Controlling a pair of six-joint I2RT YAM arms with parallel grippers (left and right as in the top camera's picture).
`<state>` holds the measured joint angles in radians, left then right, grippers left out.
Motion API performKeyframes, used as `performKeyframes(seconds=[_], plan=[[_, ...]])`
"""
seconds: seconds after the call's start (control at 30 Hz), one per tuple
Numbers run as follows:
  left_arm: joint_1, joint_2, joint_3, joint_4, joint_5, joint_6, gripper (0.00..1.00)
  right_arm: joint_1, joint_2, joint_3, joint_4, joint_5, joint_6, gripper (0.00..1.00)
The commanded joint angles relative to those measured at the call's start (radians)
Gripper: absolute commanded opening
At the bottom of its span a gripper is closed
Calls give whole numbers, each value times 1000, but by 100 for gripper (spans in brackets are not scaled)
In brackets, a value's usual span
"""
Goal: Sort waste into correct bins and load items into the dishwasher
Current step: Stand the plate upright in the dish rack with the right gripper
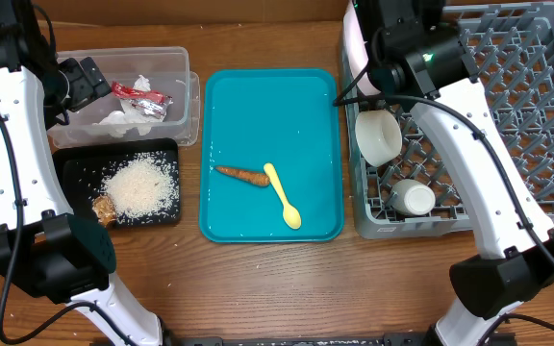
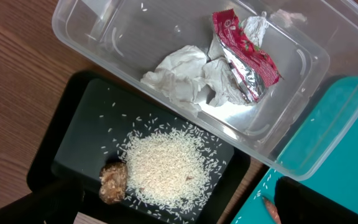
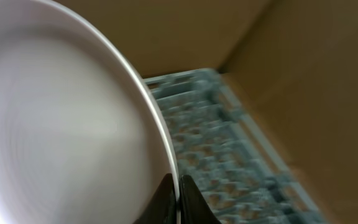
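My right gripper is to go down and shift to the right in the overhead view first, to get the plate between empty pegs (image 1: pixel 375 81) beside the white bowl.
The clear tub (image 1: pixel 176 60) holds a red wrapper (image 1: pixel 140 96) and white tissue (image 1: pixel 115 119); both also show in the left wrist view, wrapper (image 2: pixel 244 56) and tissue (image 2: pixel 185 74). The black tray (image 1: pixel 70 168) holds rice (image 1: pixel 140 185) and a brown lump (image 1: pixel 104 208). A carrot stick (image 1: pixel 242 175) and a yellow spoon (image 1: pixel 283 195) lie on the teal tray (image 1: pixel 272 106). My left gripper (image 1: pixel 80 82) hangs open and empty above the tub's left end. My right gripper (image 3: pixel 178 193) is shut on the rim of a pink plate (image 3: pixel 61 124), held on edge over the rack's left side (image 1: pixel 353 38).
The grey dish rack (image 1: pixel 508 115) at the right holds a white bowl (image 1: pixel 378 136) and a small cup (image 1: pixel 414 197) near its left side. Cardboard walls stand behind the table. The right arm crosses the rack's front right.
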<state>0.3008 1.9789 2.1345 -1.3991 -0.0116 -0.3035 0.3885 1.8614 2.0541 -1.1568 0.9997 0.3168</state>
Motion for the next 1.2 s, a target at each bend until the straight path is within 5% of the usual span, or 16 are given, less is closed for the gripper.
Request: performKeyframes(seconds=[0.0,0.23,0.57,0.77,0.83,0.97,1.17], plan=[[-7,-18,19,0,8,19,100,-48,-2,-37,1,256,31,4],[-7,-18,19,0,8,19,100,-201,0,-198,74,128,20,4],[-8,-18,19,1,8,19,100,-203,2,-412,214,114,20,4],[-8,-18,19,0,8,19,100,-203,2,-432,233,-64,28,5],[-8,-18,19,0,8,19,100,-203,2,-432,232,-81,28,19],[-7,-18,19,1,8,19,100,-199,1,-430,236,-119,28,71],[-8,-18,19,0,8,19,100,-175,-42,-285,115,-184,28,88]])
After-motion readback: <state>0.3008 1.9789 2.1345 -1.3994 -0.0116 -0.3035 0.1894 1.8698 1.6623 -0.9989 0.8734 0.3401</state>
